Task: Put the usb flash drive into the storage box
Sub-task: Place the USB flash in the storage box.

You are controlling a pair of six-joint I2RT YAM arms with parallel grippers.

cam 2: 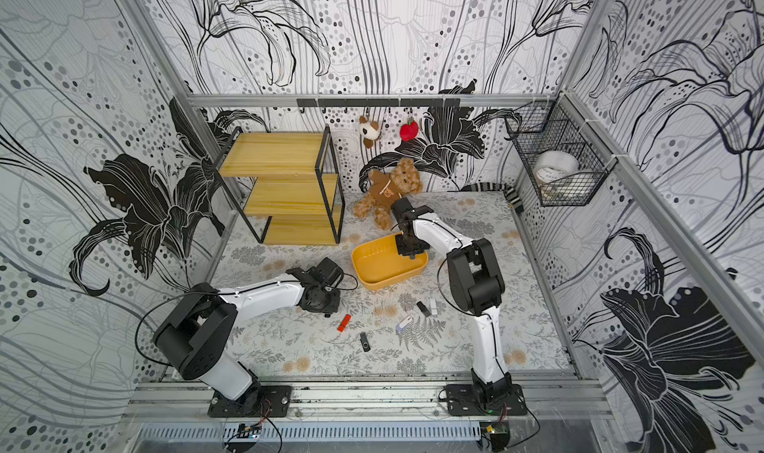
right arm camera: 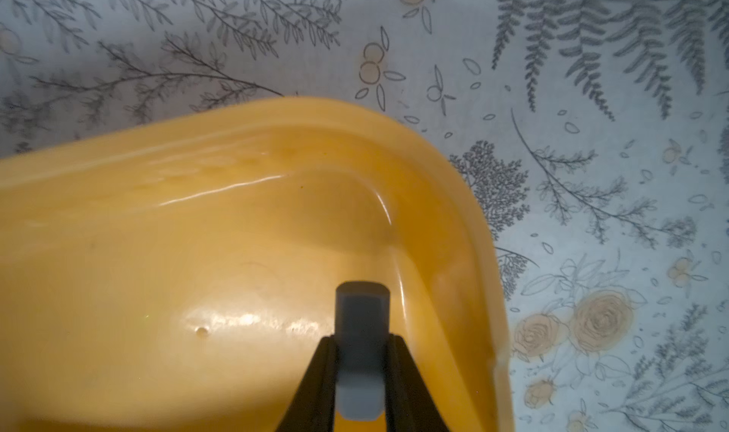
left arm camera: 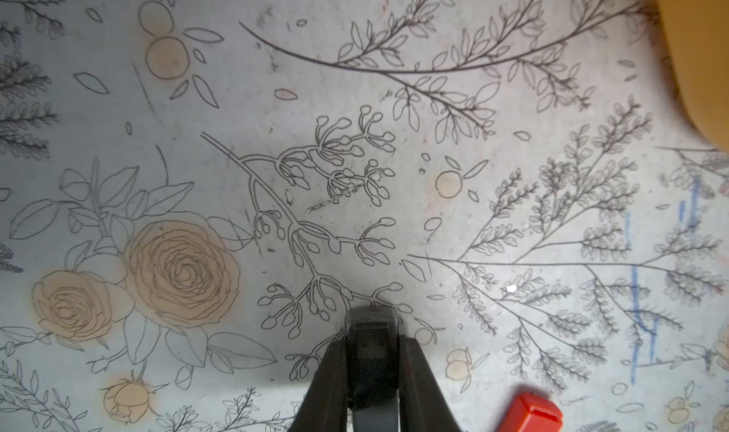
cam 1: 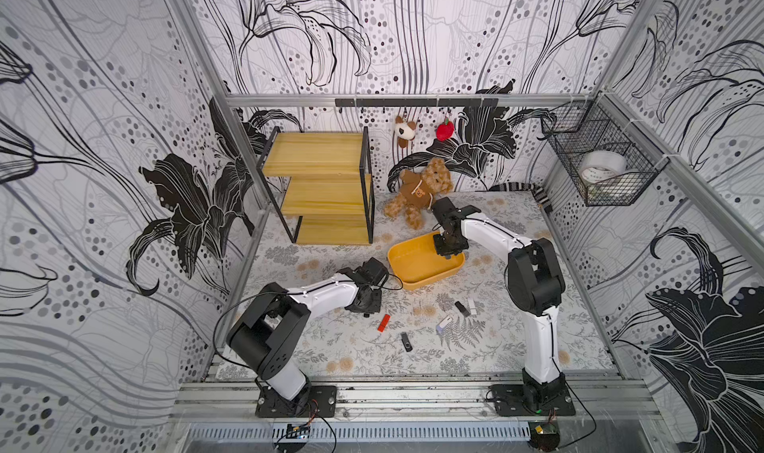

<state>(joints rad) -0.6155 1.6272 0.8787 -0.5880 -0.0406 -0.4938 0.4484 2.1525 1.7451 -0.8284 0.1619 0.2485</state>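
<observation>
I will next lower my right gripper toward the box's bare bottom [cam 1: 440, 262] [right arm camera: 353, 254] beside the box's end and let go of the grey usb flash drive, since it hangs inside the box's rim.
The yellow-orange storage box [cam 1: 415, 267] [cam 2: 378, 267] sits mid-table. My right gripper [cam 1: 448, 256] [cam 2: 412, 257] hangs over the box's right end, shut on a grey usb flash drive [right arm camera: 363, 311]. In the right wrist view the gripper [right arm camera: 362, 339] holds that drive above the box floor [right arm camera: 177, 276]. My left gripper [cam 1: 366, 312] [cam 2: 326, 312] is low over the table to the left of the box. In the left wrist view the gripper [left arm camera: 371, 337] is shut on a dark usb flash drive [left arm camera: 371, 325]. The box wall [left arm camera: 694, 55] shows at that view's edge.
Several more drives lie on the flowered table in front of the box: a red one [cam 1: 383, 322] [left arm camera: 528, 412], a black swivel one [cam 1: 406, 341], a white-blue one [cam 1: 444, 322], a black one [cam 1: 462, 308]. A wooden shelf rack [cam 1: 326, 182], teddy bear [cam 1: 421, 190] and wire basket [cam 1: 603, 161] stand behind.
</observation>
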